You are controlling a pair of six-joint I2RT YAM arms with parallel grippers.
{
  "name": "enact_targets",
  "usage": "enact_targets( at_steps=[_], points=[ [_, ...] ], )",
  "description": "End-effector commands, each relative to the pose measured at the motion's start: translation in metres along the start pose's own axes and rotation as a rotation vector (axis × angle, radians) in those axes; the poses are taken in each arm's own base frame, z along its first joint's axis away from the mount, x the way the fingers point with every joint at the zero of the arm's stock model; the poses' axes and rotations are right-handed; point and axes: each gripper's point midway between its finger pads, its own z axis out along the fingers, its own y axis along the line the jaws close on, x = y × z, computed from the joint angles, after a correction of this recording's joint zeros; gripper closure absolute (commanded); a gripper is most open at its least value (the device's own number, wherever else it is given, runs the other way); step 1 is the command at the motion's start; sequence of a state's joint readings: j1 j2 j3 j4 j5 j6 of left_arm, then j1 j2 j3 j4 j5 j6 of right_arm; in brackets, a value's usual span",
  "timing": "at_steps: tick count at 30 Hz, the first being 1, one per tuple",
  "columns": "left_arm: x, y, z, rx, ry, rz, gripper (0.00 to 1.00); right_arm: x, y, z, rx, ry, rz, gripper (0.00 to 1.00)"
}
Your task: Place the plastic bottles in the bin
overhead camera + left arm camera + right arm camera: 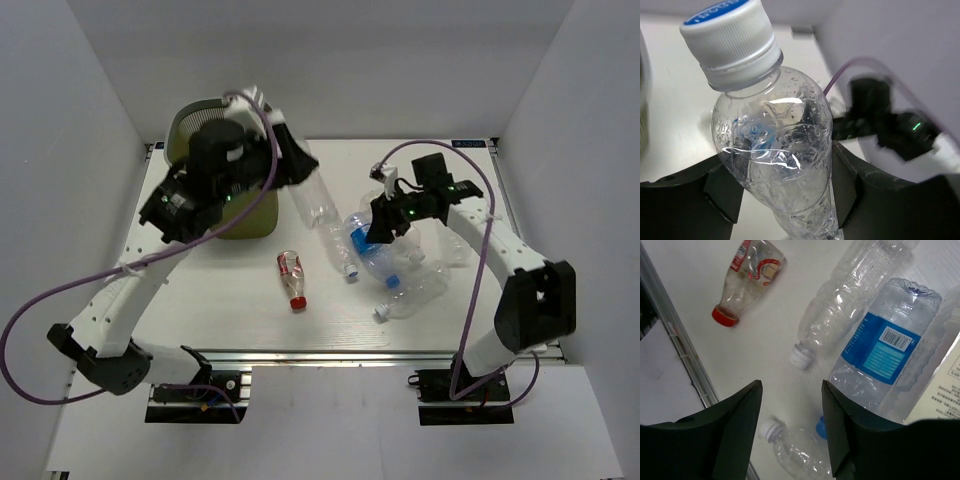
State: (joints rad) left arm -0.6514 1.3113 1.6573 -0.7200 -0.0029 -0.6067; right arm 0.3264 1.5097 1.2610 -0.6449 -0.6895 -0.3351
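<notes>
Next, my left gripper swings outward and to the left in the top view, over the bin's opening (200,118), since the clear crinkly bottle hangs outside the bin's rim.
My left gripper (297,163) is raised beside the right rim of the olive-green mesh bin (178,130). It is shut on a clear crinkly bottle (775,150) with a white, blue-topped cap. In the top view the gripper hides only this bottle's cap end. My right gripper (378,232) is open and empty (792,390) over a cluster of lying bottles. These are a blue-labelled bottle (885,345), a long clear bottle with a white cap (840,310) and a white-capped bottle (795,450). A red-capped, red-labelled bottle (292,275) lies alone to their left.
More clear bottles (415,295) lie at the right, towards the front edge. A metal rail (350,355) runs along the table's near edge. White walls close in the sides and back. Purple cables (60,300) loop off both arms.
</notes>
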Motion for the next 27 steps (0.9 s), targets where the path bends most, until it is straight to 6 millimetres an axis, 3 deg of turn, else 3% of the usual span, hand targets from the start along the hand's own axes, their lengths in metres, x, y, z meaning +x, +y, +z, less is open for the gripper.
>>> enact_targets(
  at_steps=[1, 2, 3, 4, 5, 6, 7, 8, 9, 11, 12, 15, 18, 20, 23, 25, 26, 27],
  points=[
    [-0.055, 0.015, 0.007, -0.148, -0.124, 0.148, 0.76, -0.023, -0.007, 0.014, 0.081, 0.005, 0.026, 0.42],
    [-0.069, 0.024, 0.01, -0.202, -0.164, 0.163, 0.75, -0.035, -0.011, 0.022, 0.1, 0.005, 0.015, 0.4],
    [-0.087, 0.043, 0.012, -0.313, -0.22, 0.173, 0.75, -0.031, -0.015, 0.035, 0.097, 0.036, 0.054, 0.39],
    [-0.102, 0.046, 0.023, -0.349, -0.25, 0.167, 0.73, -0.025, -0.021, 0.047, 0.095, 0.073, 0.093, 0.32],
    [-0.114, 0.058, 0.026, -0.397, -0.271, 0.158, 0.73, -0.032, -0.018, 0.048, 0.095, 0.088, 0.104, 0.31],
    [-0.126, 0.071, 0.027, -0.471, -0.306, 0.151, 0.73, -0.033, -0.02, 0.058, 0.085, 0.101, 0.121, 0.31],
    [-0.145, 0.073, 0.019, -0.502, -0.351, 0.139, 0.72, -0.033, -0.023, 0.063, 0.102, 0.109, 0.134, 0.24],
    [-0.146, 0.091, 0.033, -0.562, -0.344, 0.13, 0.72, -0.034, -0.023, 0.067, 0.106, 0.105, 0.128, 0.24],
    [-0.164, 0.107, 0.025, -0.627, -0.396, 0.112, 0.72, -0.034, -0.022, 0.073, 0.106, 0.1, 0.122, 0.22],
    [-0.176, 0.127, 0.02, -0.685, -0.443, 0.07, 0.71, -0.034, -0.027, 0.077, 0.135, 0.095, 0.131, 0.22],
    [-0.182, 0.149, 0.015, -0.744, -0.464, 0.058, 0.71, -0.037, -0.026, 0.079, 0.135, 0.096, 0.128, 0.2],
    [-0.198, 0.174, -0.001, -0.8, -0.521, 0.022, 0.71, -0.029, -0.03, 0.088, 0.151, 0.124, 0.156, 0.2],
    [-0.208, 0.191, -0.013, -0.837, -0.538, 0.006, 0.71, -0.021, -0.03, 0.095, 0.158, 0.143, 0.158, 0.19],
    [-0.202, 0.2, -0.003, -0.844, -0.495, 0.018, 0.69, -0.017, -0.03, 0.099, 0.156, 0.154, 0.16, 0.16],
    [-0.195, 0.214, -0.006, -0.88, -0.451, 0.024, 0.58, -0.013, -0.03, 0.109, 0.164, 0.17, 0.162, 0.14],
    [-0.181, 0.223, 0.001, -0.897, -0.395, 0.04, 0.35, -0.011, -0.03, 0.118, 0.162, 0.189, 0.165, 0.14],
    [-0.175, 0.23, -0.003, -0.919, -0.368, 0.054, 0.27, -0.007, -0.032, 0.124, 0.173, 0.202, 0.177, 0.14],
    [-0.175, 0.228, -0.007, -0.92, -0.365, 0.067, 0.12, -0.005, -0.036, 0.13, 0.186, 0.208, 0.176, 0.14]
  ],
)
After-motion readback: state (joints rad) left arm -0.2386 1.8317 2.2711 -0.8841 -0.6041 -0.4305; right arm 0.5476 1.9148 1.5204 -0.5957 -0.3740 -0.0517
